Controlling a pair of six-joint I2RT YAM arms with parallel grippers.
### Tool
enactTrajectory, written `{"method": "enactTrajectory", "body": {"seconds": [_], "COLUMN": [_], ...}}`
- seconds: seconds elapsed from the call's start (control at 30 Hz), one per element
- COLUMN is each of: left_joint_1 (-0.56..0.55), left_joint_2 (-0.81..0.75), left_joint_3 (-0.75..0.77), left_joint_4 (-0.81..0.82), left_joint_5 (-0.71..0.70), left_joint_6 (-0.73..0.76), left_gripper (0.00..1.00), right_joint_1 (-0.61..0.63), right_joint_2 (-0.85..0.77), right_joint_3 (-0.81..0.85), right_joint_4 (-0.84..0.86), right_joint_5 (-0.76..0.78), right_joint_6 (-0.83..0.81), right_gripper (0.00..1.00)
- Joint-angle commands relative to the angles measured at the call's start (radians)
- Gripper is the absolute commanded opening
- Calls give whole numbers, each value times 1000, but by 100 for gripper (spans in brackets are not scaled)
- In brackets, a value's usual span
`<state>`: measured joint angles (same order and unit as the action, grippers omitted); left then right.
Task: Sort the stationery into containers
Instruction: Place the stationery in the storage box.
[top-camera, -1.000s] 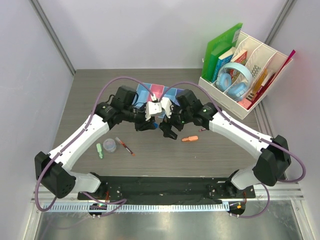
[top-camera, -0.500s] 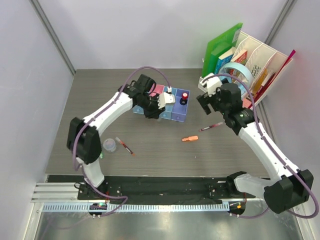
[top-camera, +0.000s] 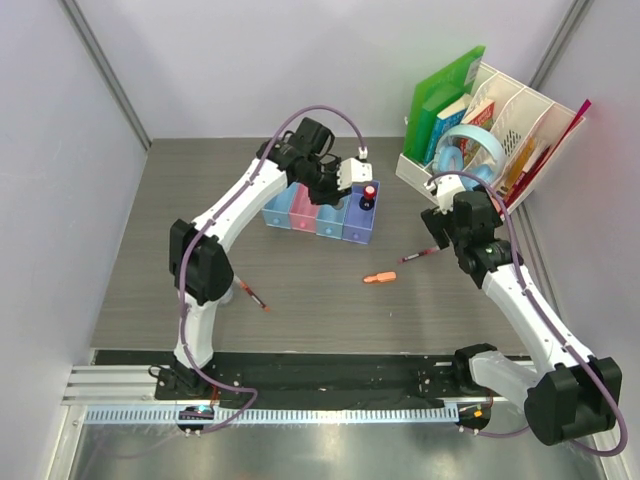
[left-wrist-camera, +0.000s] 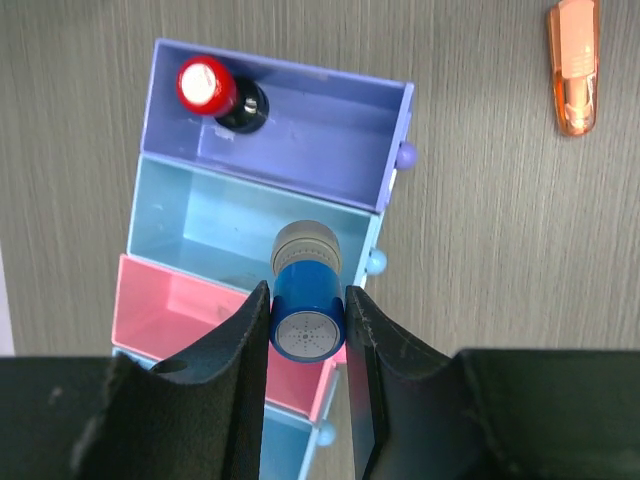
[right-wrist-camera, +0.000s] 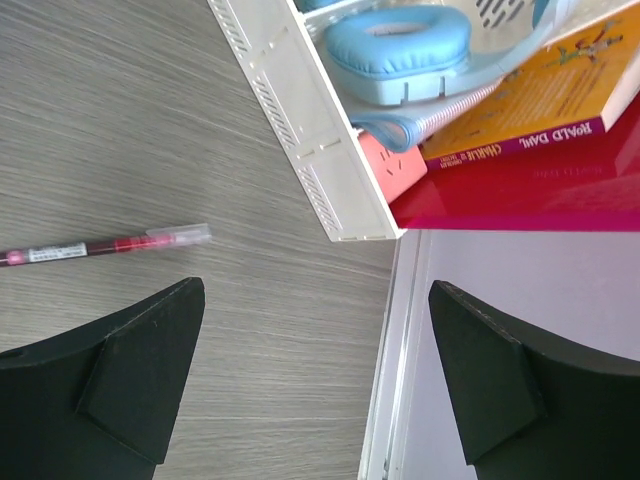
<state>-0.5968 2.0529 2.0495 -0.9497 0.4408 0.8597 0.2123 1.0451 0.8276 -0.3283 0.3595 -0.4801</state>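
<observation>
The purple-blue tray has room beside the red-capped bit (top-camera: 369, 191), to the right of my left gripper in the top view, so next I will cross over it, lower and release.
The containers are four joined trays: light blue (top-camera: 275, 215), pink (top-camera: 302, 215), light blue (top-camera: 330, 218) and purple-blue (top-camera: 360, 224). A red-capped bit (top-camera: 369, 191) stands in the purple-blue tray (left-wrist-camera: 310, 140); it also shows in the left wrist view (left-wrist-camera: 205, 85). My left gripper (top-camera: 334, 190) (left-wrist-camera: 306, 295) is shut on a blue-capped bit (left-wrist-camera: 305, 330), held above the pink (left-wrist-camera: 170, 310) and light blue (left-wrist-camera: 220, 225) trays. My right gripper (top-camera: 438, 226) (right-wrist-camera: 315, 300) is open and empty. A red pen (top-camera: 422, 254) (right-wrist-camera: 100, 247) lies near it. An orange piece (top-camera: 379, 278) (left-wrist-camera: 574, 65) and another pen (top-camera: 250, 292) lie on the table.
A white perforated organizer (top-camera: 440, 185) (right-wrist-camera: 300, 120) with blue headphones (top-camera: 472, 160) (right-wrist-camera: 400, 45), books and green folders (top-camera: 440, 95) stands at the back right. The table's right edge rail (right-wrist-camera: 400, 380) runs under my right gripper. Grey walls enclose the table.
My left gripper has moved back and right over the trays with the blue-capped bit. My right arm has swung right toward the organizer. The red-capped bit now stands in the purple-blue tray.
</observation>
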Motion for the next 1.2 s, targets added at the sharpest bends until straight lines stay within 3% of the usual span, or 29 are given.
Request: {"method": "enactTrajectory", "body": {"seconds": [0.0, 0.47, 0.87, 0.9, 1.0, 1.1, 1.17], "left_joint_1": [-34, -93, -120, -123, -124, -124, -124], "left_joint_2": [68, 236, 320, 325, 345, 352, 352], "left_joint_3": [112, 242, 236, 236, 236, 236, 238], "left_joint_4": [-60, -18, 40, 52, 74, 94, 112], "left_joint_5": [15, -42, -111, -120, -131, -134, -132], "left_joint_6": [51, 104, 124, 124, 118, 110, 102], "left_gripper": [0, 0, 0, 10, 20, 43, 47], "right_joint_1": [-14, -21, -22, -22, -22, -22, -22], "right_joint_2": [-25, -108, -138, -146, -160, -161, -158], "right_joint_3": [-38, -110, -117, -123, -136, -139, -140], "right_joint_4": [54, 37, 11, 11, 11, 11, 12], "right_joint_5": [65, 76, 50, 45, 36, 35, 30], "right_joint_6": [15, 60, 83, 84, 87, 87, 87], "right_gripper": [100, 100, 100, 100, 100, 100, 100]}}
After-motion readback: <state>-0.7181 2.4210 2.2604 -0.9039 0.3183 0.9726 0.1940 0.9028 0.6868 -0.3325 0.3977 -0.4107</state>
